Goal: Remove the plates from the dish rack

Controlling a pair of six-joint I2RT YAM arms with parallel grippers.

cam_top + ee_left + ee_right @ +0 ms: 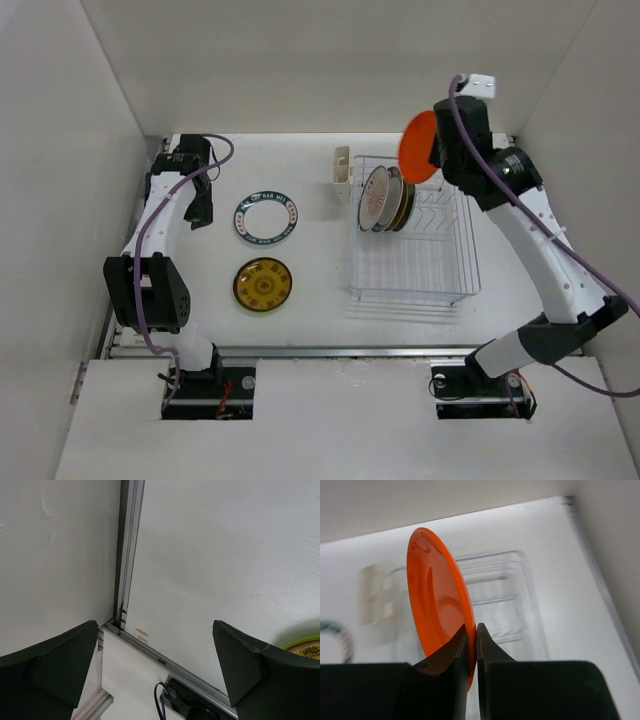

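The robot's right gripper will next move back across the rack, then turn the orange-red plate down flat onto the amber patterned plate [263, 284].
My right gripper [471, 631] is shut on the rim of the orange-red plate [436, 597] and holds it upright in the air above the far end of the dish rack [430, 262]; the plate also shows in the top view [418, 146], next to the gripper [438, 152]. Three plates [385, 198] stand on edge in the rack's far slots. The teal-rimmed white plate [267, 219] and the amber patterned plate [263, 284] lie flat on the table left of the rack. My left gripper [201, 212] is open and empty near the table's far left; its wrist view shows a lime-green plate edge [305, 646].
A small cream cup holder [342, 170] hangs at the rack's far left corner. White walls enclose the table on the left, back and right. A metal rail [330, 351] runs along the near edge, with both arm bases below it.
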